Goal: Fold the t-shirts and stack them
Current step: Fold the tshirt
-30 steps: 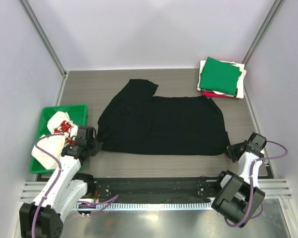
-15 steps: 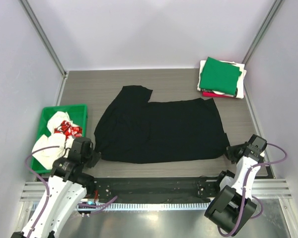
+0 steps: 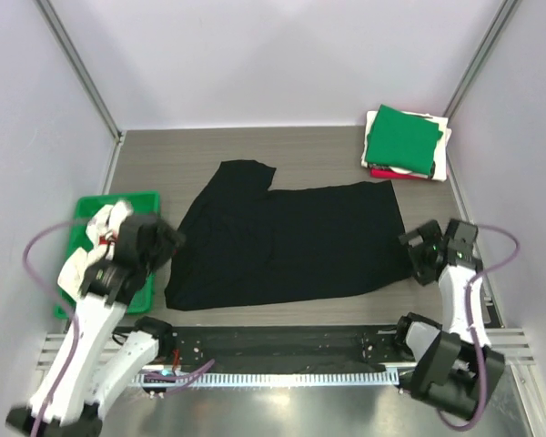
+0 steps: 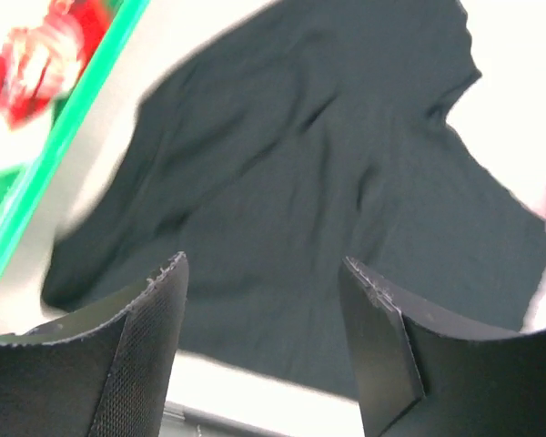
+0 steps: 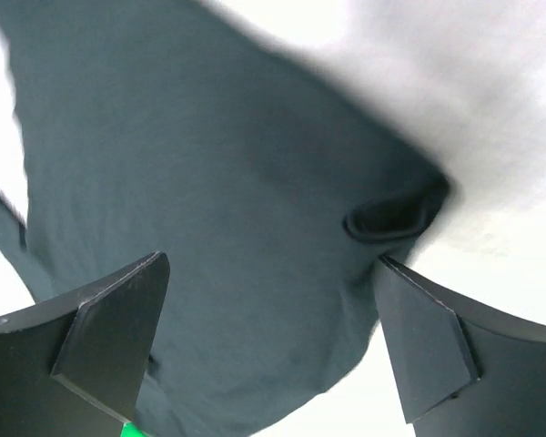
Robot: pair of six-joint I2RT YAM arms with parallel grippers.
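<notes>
The sleeve's tray-side corner is below my left gripper and outward of it, to its right in the top view, so my left gripper should move outward and down onto that corner.
A large black t-shirt [image 3: 287, 241] lies spread flat across the middle of the table, one sleeve pointing toward the back left. It fills both wrist views [image 4: 300, 182] [image 5: 218, 200]. My left gripper [image 3: 164, 244] hovers over its left edge, open, with nothing between its fingers [image 4: 155, 346]. At the shirt's right edge my right gripper [image 3: 417, 255] is raised, open and empty too. A folded stack of t-shirts [image 3: 405, 144] with a green one on top sits at the back right corner.
A green plastic tray [image 3: 82, 228] holding white and red cloth stands at the left, just beside my left arm. The metal rail [image 3: 282, 341] runs along the near edge. Walls close in on both sides.
Both grippers have let go of the black t-shirt's near corners and opened, lifting up and away. The shirt was pulled toward the near edge and now lies flat.
</notes>
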